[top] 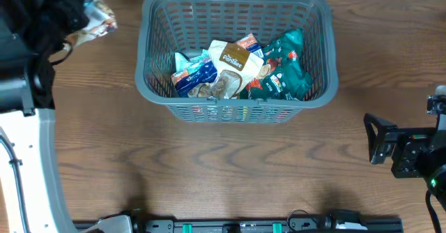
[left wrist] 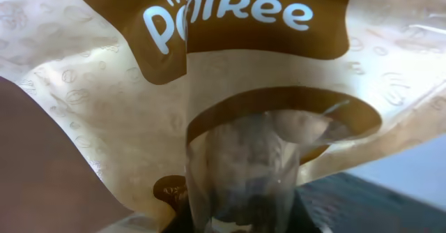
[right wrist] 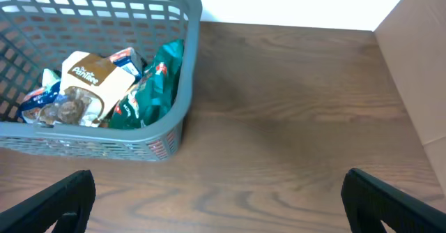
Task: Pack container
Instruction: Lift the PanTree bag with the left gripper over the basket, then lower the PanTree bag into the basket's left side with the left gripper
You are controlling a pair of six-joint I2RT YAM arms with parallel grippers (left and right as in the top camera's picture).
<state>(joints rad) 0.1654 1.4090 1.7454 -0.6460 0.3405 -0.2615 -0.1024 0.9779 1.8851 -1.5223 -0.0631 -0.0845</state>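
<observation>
Next I will swing my left gripper over, lower it and release, since the basket's bare space beyond the blue packet lies below and right in the overhead view.
The container (top: 237, 111), a dark grey slatted basket, stands at the table's far middle. Inside lie a blue packet (top: 192, 72), a cream-and-brown packet (top: 233, 64) and a green packet (top: 287, 71). At the far left, outside the basket and above the table, my left gripper (top: 85, 14) is shut on another cream-and-brown snack packet (top: 102, 24). That packet (left wrist: 244, 86) fills the left wrist view and hides the fingers. My right gripper (top: 371, 139) stands open and empty over bare wood, right of the basket (right wrist: 187, 13).
A beige flat surface, possibly a cardboard box (right wrist: 418, 65), rises at the right edge of the right wrist view. The left arm's white forearm (top: 28, 156) reaches over the table's left side. A dark rail (top: 237, 226) runs along the front edge.
</observation>
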